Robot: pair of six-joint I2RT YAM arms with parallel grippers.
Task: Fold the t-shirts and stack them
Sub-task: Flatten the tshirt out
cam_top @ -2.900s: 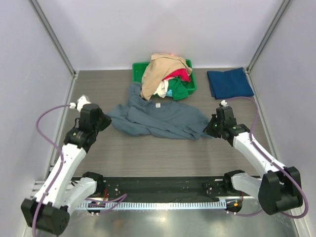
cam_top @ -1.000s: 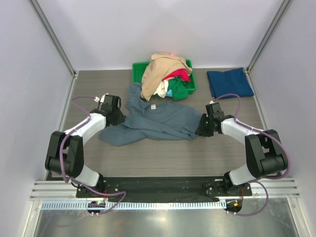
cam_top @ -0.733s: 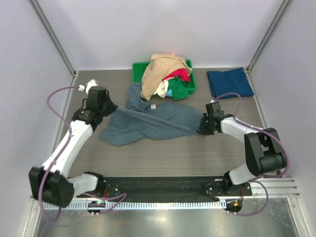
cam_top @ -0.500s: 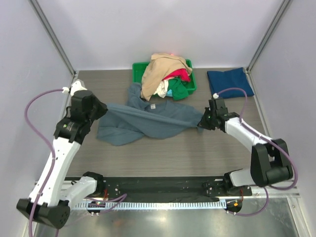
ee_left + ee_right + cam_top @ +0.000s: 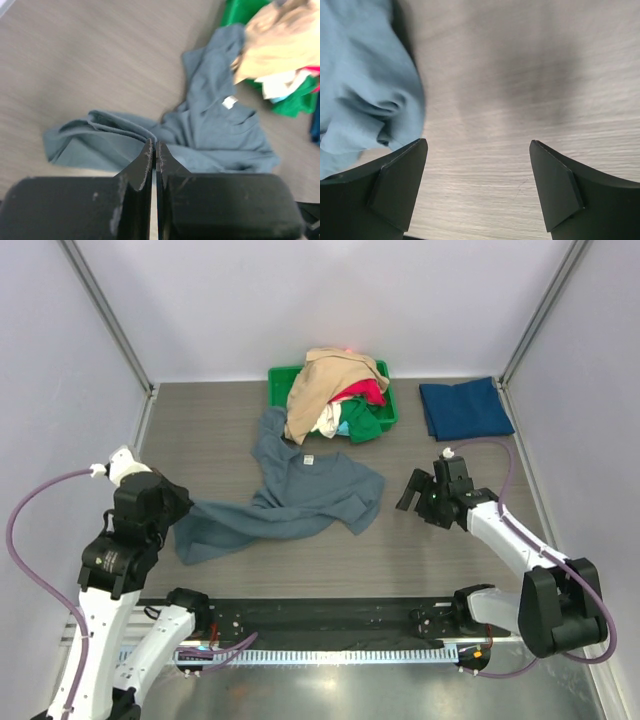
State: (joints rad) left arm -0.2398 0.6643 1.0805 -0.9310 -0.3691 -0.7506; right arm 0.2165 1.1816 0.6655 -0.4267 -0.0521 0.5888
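The robot's right gripper will next reach down and across to the shirt, onto the near corner of the shirt's edge [image 5: 359,526] [image 5: 401,137] that faces the gripper.
The slate grey-blue t-shirt [image 5: 300,490] lies rumpled on the table, one corner pulled out toward the near left. My left gripper [image 5: 178,508] is shut on that corner; in the left wrist view the cloth [image 5: 210,135] runs right up to the closed tips of the left gripper [image 5: 155,145]. My right gripper [image 5: 410,490] stands open just right of the shirt, apart from it. In the right wrist view the right gripper [image 5: 477,150] has only bare table between its fingers, with the shirt's edge [image 5: 355,90] at the left.
A green bin [image 5: 280,375] at the back holds a heap of tees: tan [image 5: 325,375], red [image 5: 365,392], green [image 5: 365,425]. A folded dark navy-teal tee [image 5: 465,407] lies at the back right. Walls close in on three sides.
My right gripper has let go of the shirt's right edge, opened and risen a little. My left arm has drawn back toward the near left, dragging the shirt with it.
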